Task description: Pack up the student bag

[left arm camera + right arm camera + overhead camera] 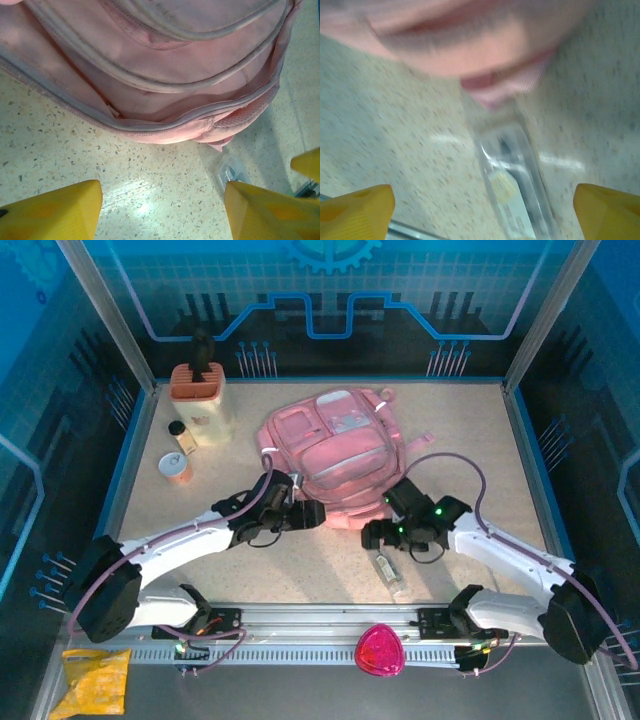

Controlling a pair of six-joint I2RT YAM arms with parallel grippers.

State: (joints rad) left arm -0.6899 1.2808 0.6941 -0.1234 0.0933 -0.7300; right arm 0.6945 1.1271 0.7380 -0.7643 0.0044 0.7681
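Observation:
My right gripper draws back toward the front bar and lowers onto the clear case's near end next, because the case lies flat and stretches that way.
The student bag, a big soft pink backpack with pale zips, lies flat in the middle of the table. My left gripper hovers at the bag's near edge. In the left wrist view the left gripper is open, its yellow fingers wide apart over bare table, with the bag just ahead. My right gripper is at the bag's near right corner. It is open in the right wrist view, above a clear plastic case lying on the table; the bag is blurred there.
The clear case lies near the front rail. A magenta rounded object sits on the rail and a yellow packet lies at the front left. A cream knife holder with an orange slotted top, a small jar and a round tin stand at the back left.

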